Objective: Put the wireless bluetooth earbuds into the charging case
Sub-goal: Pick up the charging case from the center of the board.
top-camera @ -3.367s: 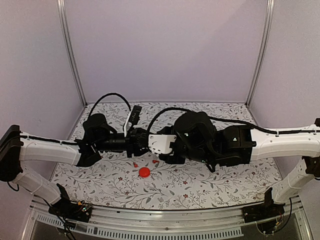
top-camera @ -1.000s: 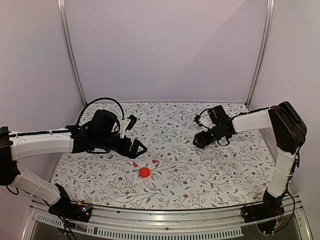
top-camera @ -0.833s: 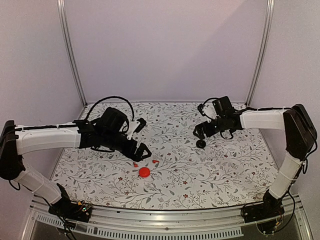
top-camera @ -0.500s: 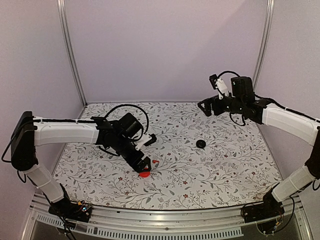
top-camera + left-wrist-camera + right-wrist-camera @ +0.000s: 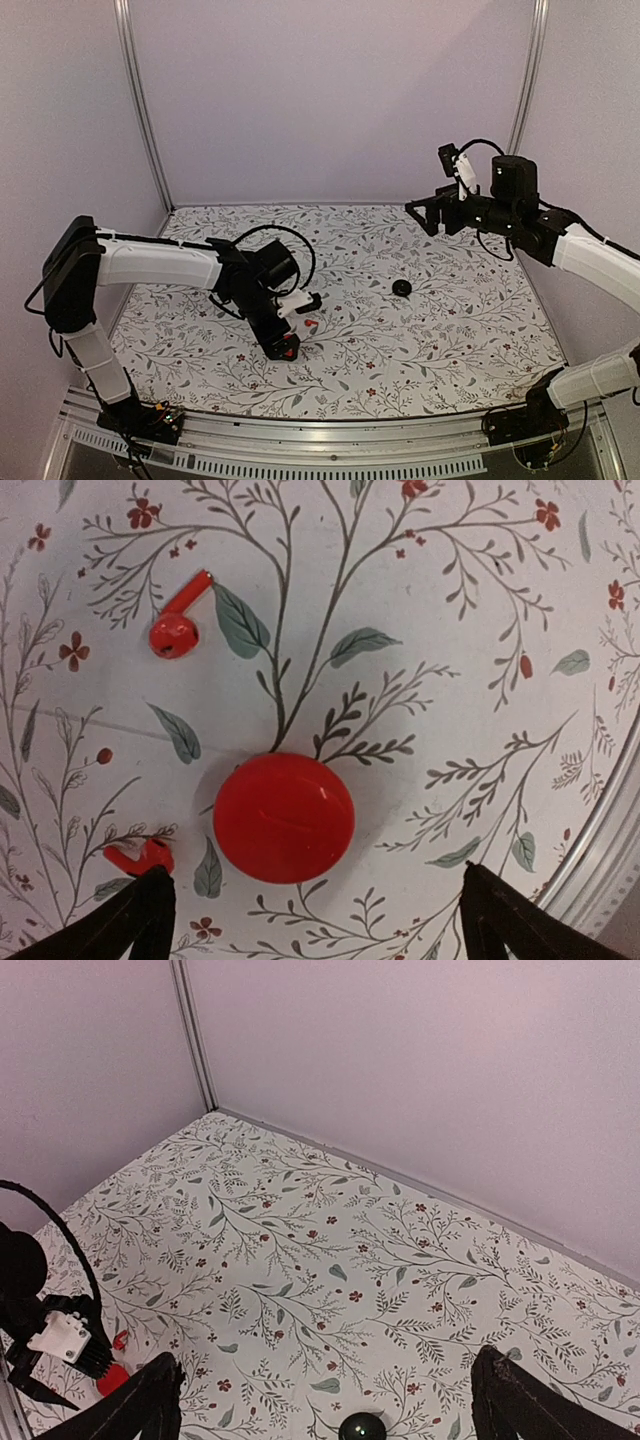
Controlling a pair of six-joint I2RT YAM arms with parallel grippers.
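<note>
My left gripper lowers around the shut red charging case (image 5: 284, 818) next and closes on its sides, since the case lies below, between the open fingers.
The red round charging case (image 5: 284, 818) lies shut on the floral table. My left gripper (image 5: 315, 930) hangs open over it, its fingers (image 5: 145, 920) apart on either side and not touching it. One red earbud (image 5: 178, 625) lies beyond the case. A second red earbud (image 5: 140, 855) rests right at my left fingertip. From above, the left gripper (image 5: 283, 347) covers most of the case, and one earbud (image 5: 310, 323) shows beside it. My right gripper (image 5: 440, 215) is raised at the back right, open and empty.
A black round case (image 5: 401, 288) sits alone mid-table, also at the bottom of the right wrist view as the black case (image 5: 361, 1427). The table's metal front rim (image 5: 600, 860) is near the red case. Purple walls enclose three sides.
My left gripper swung in and came down over the red case. My right arm lifted away to the back right, and the black case lies where that gripper had been.
</note>
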